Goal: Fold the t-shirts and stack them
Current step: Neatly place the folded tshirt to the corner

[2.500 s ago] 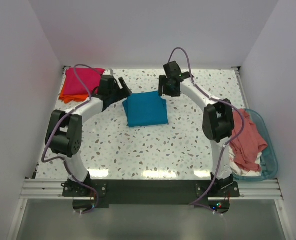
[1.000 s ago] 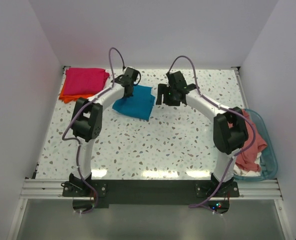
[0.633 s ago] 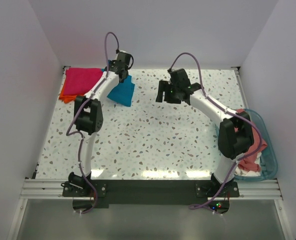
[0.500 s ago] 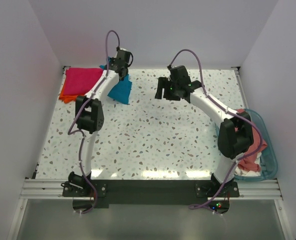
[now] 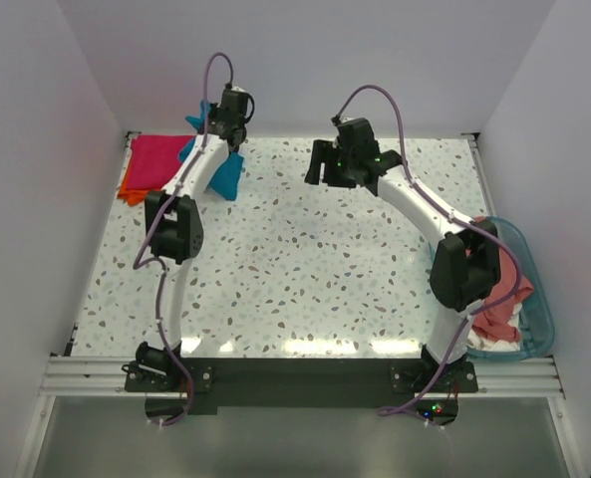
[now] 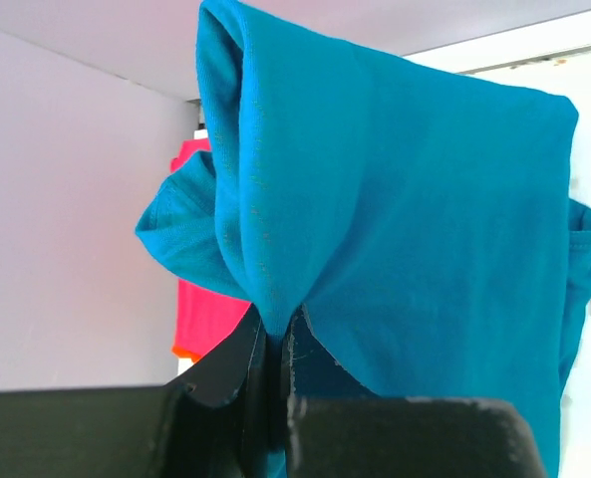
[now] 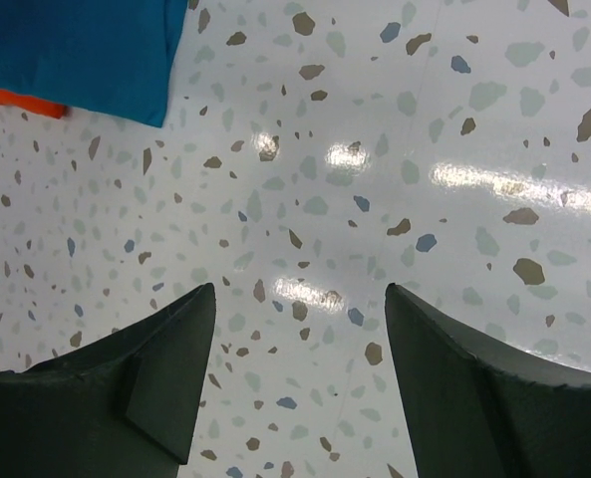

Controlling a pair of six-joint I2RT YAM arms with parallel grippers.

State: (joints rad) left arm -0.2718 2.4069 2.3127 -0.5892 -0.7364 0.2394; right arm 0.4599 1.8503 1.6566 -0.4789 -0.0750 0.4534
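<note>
I need to move my left gripper sideways over the magenta pink t-shirt (image 5: 159, 159) (image 6: 207, 321) next and release the teal t-shirt's fold, as the pink t-shirt lies to the gripper's left in the top view.
In the top view the folded teal blue t-shirt (image 5: 224, 175) hangs off the table at the back left, with my left gripper (image 5: 223, 121) shut on it. Close up in the left wrist view, the teal cloth (image 6: 405, 199) is bunched and pinched between the shut jaws of that gripper (image 6: 275, 331). Just left of it, the folded magenta pink t-shirt (image 5: 159, 159) lies on top of the orange t-shirt (image 5: 131, 190). My right gripper (image 5: 317, 167) hovers open over bare table (image 7: 375, 179) at the back centre, nothing between its fingers (image 7: 165, 368). A teal corner (image 7: 76, 50) shows in the right wrist view.
The clear blue basket (image 5: 530, 289) stands at the table's right edge, partly hidden by the right arm, with the salmon pink t-shirt (image 5: 496, 317) crumpled in it. White walls close off the back and both sides. The speckled table (image 5: 305, 259) runs between the arms.
My left gripper lifted the teal t-shirt from the table's centre and carried it back and left toward the magenta stack. The right gripper moved slightly back, still open.
</note>
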